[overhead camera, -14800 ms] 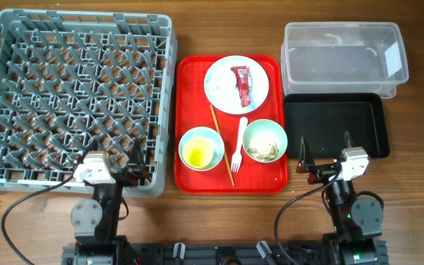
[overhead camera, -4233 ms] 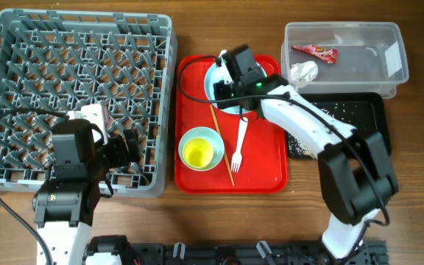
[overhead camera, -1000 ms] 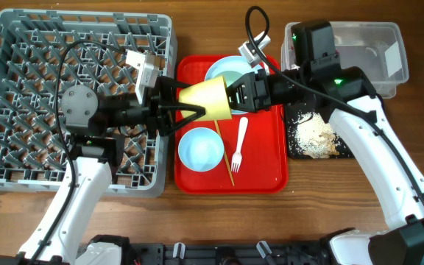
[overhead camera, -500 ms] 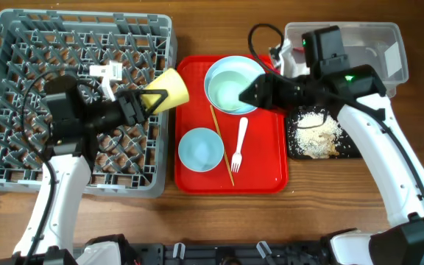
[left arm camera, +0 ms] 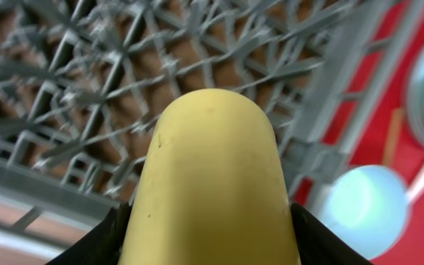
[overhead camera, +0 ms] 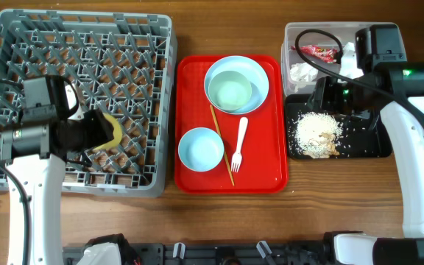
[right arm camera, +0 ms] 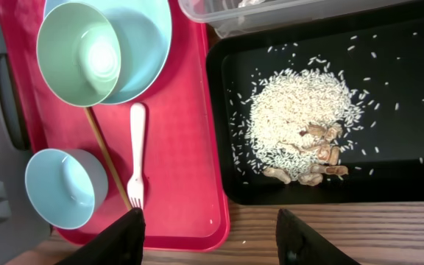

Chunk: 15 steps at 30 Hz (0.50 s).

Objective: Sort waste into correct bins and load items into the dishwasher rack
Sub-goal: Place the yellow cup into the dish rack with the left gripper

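Note:
The empty front pegs of the grey dishwasher rack are below my left gripper, so it needs to lower the small yellow cup (overhead camera: 113,130) onto them and let go.
My left gripper (overhead camera: 96,137) is shut on the small yellow cup (overhead camera: 113,130), held over the front part of the grey dishwasher rack (overhead camera: 79,29); the cup fills the left wrist view (left arm camera: 212,177). My right gripper (right arm camera: 223,239) is open and empty above the black tray (overhead camera: 370,146), which holds rice scraps (overhead camera: 315,132). On the pale-blue plate (overhead camera: 260,70) stands a bowl (overhead camera: 230,93). A second bowl (overhead camera: 200,148), the white fork (overhead camera: 239,143) and the chopstick (overhead camera: 221,143) lie nearby. The clear tub (overhead camera: 389,37) holds the red wrapper (overhead camera: 319,51) and napkin (overhead camera: 300,71).
The plate, bowls, fork and chopstick lie on a flat red serving tray (overhead camera: 267,173) between the rack and the bins. The right arm's cable loops over the tub. Bare wooden table runs along the front edge.
My left gripper has carried the yellow cup from the tray's edge left and down over the rack. My right gripper has drawn back from the plate to above the black tray.

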{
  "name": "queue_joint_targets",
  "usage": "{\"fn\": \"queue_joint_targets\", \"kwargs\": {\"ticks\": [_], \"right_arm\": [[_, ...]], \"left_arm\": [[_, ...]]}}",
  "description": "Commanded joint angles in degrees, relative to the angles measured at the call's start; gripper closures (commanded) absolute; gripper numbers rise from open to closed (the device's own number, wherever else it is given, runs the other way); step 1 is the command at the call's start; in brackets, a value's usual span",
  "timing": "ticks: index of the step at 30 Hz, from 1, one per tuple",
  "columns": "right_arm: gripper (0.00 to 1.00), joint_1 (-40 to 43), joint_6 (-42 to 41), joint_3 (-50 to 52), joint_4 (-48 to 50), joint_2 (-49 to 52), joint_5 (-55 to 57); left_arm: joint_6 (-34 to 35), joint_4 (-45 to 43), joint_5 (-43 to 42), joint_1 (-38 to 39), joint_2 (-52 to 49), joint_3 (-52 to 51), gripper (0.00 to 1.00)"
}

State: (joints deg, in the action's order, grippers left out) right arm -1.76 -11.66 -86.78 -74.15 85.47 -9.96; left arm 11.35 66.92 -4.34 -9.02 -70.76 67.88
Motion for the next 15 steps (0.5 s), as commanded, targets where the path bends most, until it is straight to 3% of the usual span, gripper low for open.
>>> {"fn": "queue_joint_targets", "kwargs": {"ticks": [1, 5, 8, 9, 12, 13, 14, 15], "right_arm": [[0.41, 0.2, 1.5, -1.0, 0.0, -0.7, 1.6], [0.41, 0.2, 1.6, -1.0, 0.0, -0.7, 1.6], [0.41, 0.2, 1.6, -1.0, 0.0, -0.7, 1.6], [0.41, 0.2, 1.6, -1.0, 0.0, -0.7, 1.6], [0.41, 0.2, 1.6, -1.0, -0.1, -0.7, 1.6], [0.41, 0.2, 1.6, -1.0, -0.1, -0.7, 1.6], [0.41, 0.2, 1.6, -1.0, -0.1, -0.7, 1.6], [0.41, 0.2, 1.6, -1.0, -0.2, -0.7, 1.4]], "left_arm": [[-0.6, 1.5, 4.3, -0.3, -3.7, 0.4, 0.96], [-0.6, -0.4, 3.8, -0.3, -8.1, 0.4, 0.95], [-0.5, -0.5, 3.8, -0.2, -13.4, 0.4, 0.87], [-0.5, -1.2, 3.8, -0.2, -15.5, 0.4, 0.82], [-0.4, -2.0, 3.8, -0.2, -19.7, 0.4, 0.53], [-0.5, -1.9, 3.8, -0.2, -20.5, 0.4, 0.58], [-0.5, -1.9, 3.8, -0.2, -20.9, 0.4, 0.83], [-0.5, -2.0, 3.8, -0.2, -20.9, 0.4, 0.94]]}}
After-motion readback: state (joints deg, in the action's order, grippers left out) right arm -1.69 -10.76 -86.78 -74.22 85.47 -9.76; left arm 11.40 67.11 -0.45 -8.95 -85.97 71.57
